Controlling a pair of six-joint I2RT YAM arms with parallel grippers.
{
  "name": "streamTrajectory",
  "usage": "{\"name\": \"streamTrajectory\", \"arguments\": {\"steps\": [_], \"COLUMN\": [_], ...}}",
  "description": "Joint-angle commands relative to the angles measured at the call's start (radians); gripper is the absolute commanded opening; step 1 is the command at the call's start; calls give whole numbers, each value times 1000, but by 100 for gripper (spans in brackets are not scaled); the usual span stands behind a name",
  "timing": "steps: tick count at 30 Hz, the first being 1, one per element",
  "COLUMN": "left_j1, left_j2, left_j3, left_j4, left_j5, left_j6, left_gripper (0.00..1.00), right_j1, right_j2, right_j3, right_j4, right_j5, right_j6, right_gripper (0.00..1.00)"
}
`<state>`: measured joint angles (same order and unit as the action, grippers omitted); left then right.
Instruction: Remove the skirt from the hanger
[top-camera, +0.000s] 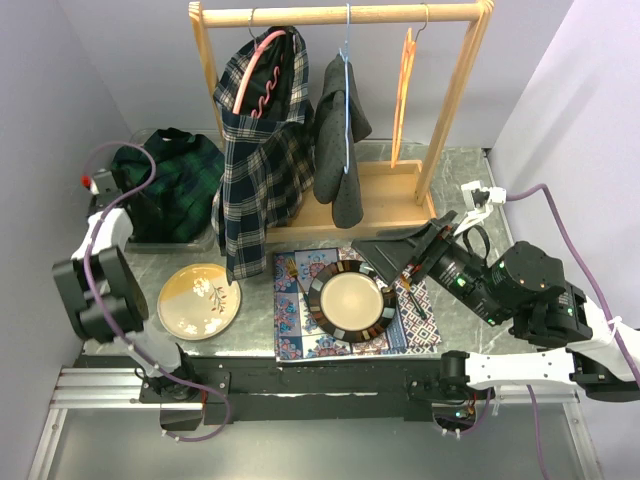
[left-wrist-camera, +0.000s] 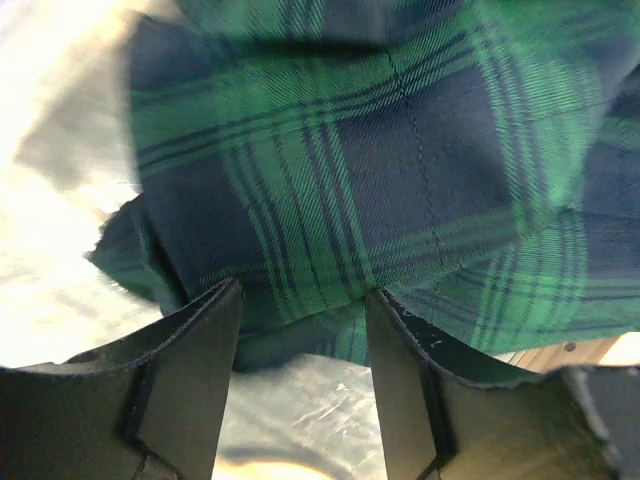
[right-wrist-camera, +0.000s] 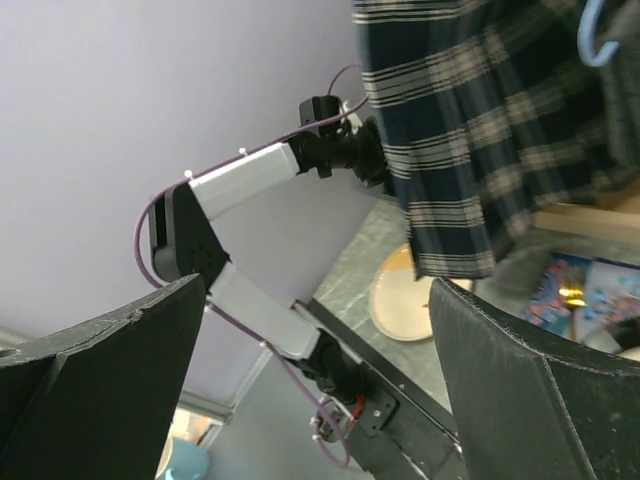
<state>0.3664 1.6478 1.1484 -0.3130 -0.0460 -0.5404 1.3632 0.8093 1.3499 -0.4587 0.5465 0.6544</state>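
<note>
My right gripper moves outward and turns toward the rack (top-camera: 340, 14) next, onto the blue hanger's wire, because the grey skirt to be removed still hangs on it.
A navy and white plaid skirt (top-camera: 262, 165) hangs on a pink hanger (top-camera: 262, 62) at the left of the wooden rack (top-camera: 340, 14); it also shows in the right wrist view (right-wrist-camera: 470, 130). A green plaid garment (top-camera: 172, 185) lies bunched in a bin at the far left and fills the left wrist view (left-wrist-camera: 400, 150). My left gripper (left-wrist-camera: 303, 290) is open and empty, its tips right at the edge of that green cloth; in the top view it (top-camera: 130, 195) is beside the bin. My right gripper (top-camera: 385, 255) is open and empty, in front of the rack base, apart from the skirt (right-wrist-camera: 318, 285).
A grey garment (top-camera: 340, 140) hangs on a blue hanger and an orange hanger (top-camera: 403, 90) hangs bare. A tan plate (top-camera: 199, 300) lies front left. A dark-rimmed plate (top-camera: 352, 303) sits on a patterned mat (top-camera: 292, 325).
</note>
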Motion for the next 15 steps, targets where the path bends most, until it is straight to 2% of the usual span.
{"name": "streamTrajectory", "arguments": {"steps": [1, 4, 6, 10, 12, 13, 15], "left_j1": [-3, -7, -17, -24, -26, -26, -64], "left_j2": [61, 47, -2, -224, -285, -336, -388], "left_j3": [34, 127, 164, 204, 209, 220, 226], "left_j4": [81, -13, -60, -103, -121, -135, -199], "left_j5": [123, 78, 49, 37, 63, 122, 135], "left_j6": [-44, -24, 3, 45, 53, 63, 91], "left_gripper": [58, 63, 74, 93, 97, 97, 97], "right_j1": [-3, -3, -6, -35, -157, -217, -307], "right_j2": [24, 45, 74, 151, 224, 260, 356], "right_j3": [83, 121, 141, 263, 323, 435, 543], "right_j4": [-113, -159, -178, -219, -224, -291, -342], "right_j5": [107, 196, 243, 335, 295, 180, 158], "right_j6": [22, 30, 27, -27, -93, -88, -126], "right_gripper": [100, 100, 100, 100, 100, 98, 94]}}
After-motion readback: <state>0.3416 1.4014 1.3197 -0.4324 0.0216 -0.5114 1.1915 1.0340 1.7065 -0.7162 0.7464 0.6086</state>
